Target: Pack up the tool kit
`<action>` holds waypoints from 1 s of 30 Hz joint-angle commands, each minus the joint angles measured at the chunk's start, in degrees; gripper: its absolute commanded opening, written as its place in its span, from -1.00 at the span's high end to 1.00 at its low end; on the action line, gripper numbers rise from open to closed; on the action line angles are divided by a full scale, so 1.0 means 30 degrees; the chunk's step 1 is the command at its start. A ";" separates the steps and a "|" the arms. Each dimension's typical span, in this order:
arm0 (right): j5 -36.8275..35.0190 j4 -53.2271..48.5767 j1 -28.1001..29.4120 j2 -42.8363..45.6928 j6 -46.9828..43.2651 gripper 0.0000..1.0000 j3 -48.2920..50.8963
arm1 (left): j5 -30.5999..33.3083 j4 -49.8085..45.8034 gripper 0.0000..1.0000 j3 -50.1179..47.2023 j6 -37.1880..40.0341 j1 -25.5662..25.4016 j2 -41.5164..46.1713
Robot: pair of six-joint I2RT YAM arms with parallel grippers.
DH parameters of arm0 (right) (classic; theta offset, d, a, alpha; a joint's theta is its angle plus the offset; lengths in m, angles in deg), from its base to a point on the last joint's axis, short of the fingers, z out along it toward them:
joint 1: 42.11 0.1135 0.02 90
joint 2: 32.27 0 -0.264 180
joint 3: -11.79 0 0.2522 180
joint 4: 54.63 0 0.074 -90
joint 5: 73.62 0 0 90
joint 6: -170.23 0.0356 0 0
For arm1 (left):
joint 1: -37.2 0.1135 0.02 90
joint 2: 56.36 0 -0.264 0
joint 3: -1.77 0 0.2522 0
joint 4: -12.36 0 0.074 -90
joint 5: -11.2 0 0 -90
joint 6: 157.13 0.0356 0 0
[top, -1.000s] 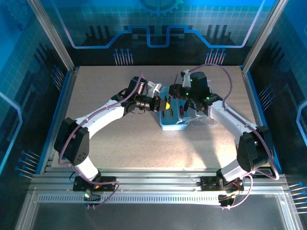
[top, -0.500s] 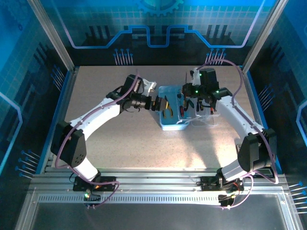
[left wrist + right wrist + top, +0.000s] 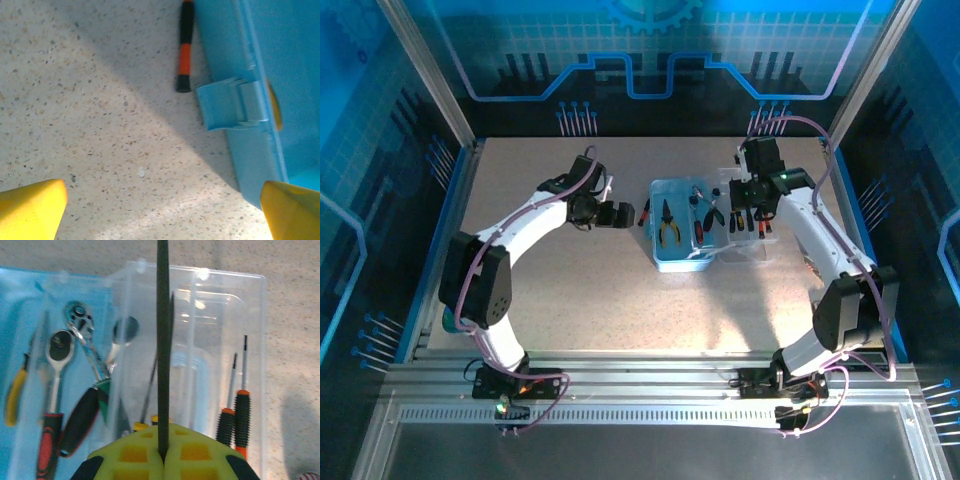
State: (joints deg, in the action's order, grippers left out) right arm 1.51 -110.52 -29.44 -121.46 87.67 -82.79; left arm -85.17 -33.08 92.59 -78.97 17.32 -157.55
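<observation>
Next, my right gripper moves down toward the lid compartment with the yellow-collared tools and releases the slim dark shaft [image 3: 163, 340] there, since that compartment lies below the gripper.
The tool kit's light-blue case [image 3: 678, 258] lies open mid-table, its clear lid [image 3: 748, 243] folded out to the right. Yellow-handled pliers [image 3: 668, 224] and a red-and-black tool [image 3: 698, 230] lie inside, with ratchet wrenches [image 3: 56, 354] beside them. A black-and-orange screwdriver [image 3: 184, 52] rests on the table against the case's [image 3: 260, 60] left wall. My left gripper [image 3: 626, 213] hovers left of it, open and empty [image 3: 162, 212]. Over the lid [image 3: 210, 330], my right gripper [image 3: 756, 216] is shut [image 3: 162, 456] on a slim dark shaft [image 3: 163, 340]. Two orange-and-black screwdrivers [image 3: 236, 420] lie at the lid's right side.
The case latch [image 3: 231, 102] sticks out toward my left gripper. Bare speckled tabletop [image 3: 580, 290] stretches in front of the case and to its left. Blue rails [image 3: 438, 230] edge the table. A teal round object [image 3: 448, 321] peeks out by the left arm's base.
My left gripper opened and drew back left from the case. The right arm, still shut, moved right and back, from the case to over the lid.
</observation>
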 commanded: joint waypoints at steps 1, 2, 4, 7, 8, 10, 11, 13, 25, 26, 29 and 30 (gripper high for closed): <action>-0.1480 -0.1023 -0.0284 -0.0471 -0.0778 1.00 -0.0741 | 0.0717 -0.0686 -0.99 0.0787 0.0321 -0.0023 -0.0618; -0.1405 -0.0947 -0.0303 -0.0583 -0.0755 1.00 -0.0691 | 0.0692 -0.0717 -0.99 0.0885 0.0336 -0.0009 -0.0793; -0.1188 -0.0769 -0.0302 -0.0824 -0.0700 1.00 -0.0602 | 0.0573 -0.0682 -0.99 0.0942 0.0313 -0.0024 -0.1042; -0.0939 -0.0504 -0.0304 -0.1311 -0.0522 1.00 -0.0514 | 0.0455 -0.0664 -0.99 0.0978 0.0283 -0.0009 -0.1195; -0.0861 -0.0432 -0.0314 -0.1474 -0.0474 1.00 -0.0530 | 0.0395 -0.0660 -0.99 0.0976 0.0283 -0.0017 -0.1201; -0.0549 -0.0215 -0.0301 -0.1744 -0.0371 1.00 -0.0517 | 0.0349 -0.0669 -0.99 0.0927 0.0311 -0.0024 -0.1195; -0.0324 -0.0088 -0.0347 -0.1870 -0.0343 1.00 -0.0535 | 0.0351 -0.0675 -0.99 0.0918 0.0327 -0.0024 -0.1205; -0.0159 0.0060 -0.0343 -0.2128 -0.0255 1.00 -0.0550 | 0.0307 -0.0660 -0.99 0.0888 0.0312 -0.0024 -0.1230; 0.0202 0.0726 -0.0506 -0.2785 0.0205 0.92 -0.0472 | 0.0100 -0.0604 -0.99 0.0832 0.0312 -0.0024 -0.1369; 0.0308 0.0768 -0.0518 -0.2788 0.0256 0.92 -0.0458 | 0.0099 -0.0609 -0.99 0.0828 0.0321 -0.0024 -0.1395; 0.0387 0.0830 -0.0516 -0.2904 0.0346 0.90 -0.0536 | 0.0071 -0.0608 -0.99 0.0828 0.0327 -0.0026 -0.1401; 0.0380 0.0845 -0.0526 -0.2945 0.0367 0.88 -0.0572 | 0.0054 -0.0625 -0.99 0.0813 0.0341 -0.0020 -0.1375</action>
State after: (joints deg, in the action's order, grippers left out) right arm 1.82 -108.82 -30.16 -129.44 87.72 -83.10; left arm -84.38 -34.13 93.81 -78.97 17.32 -160.81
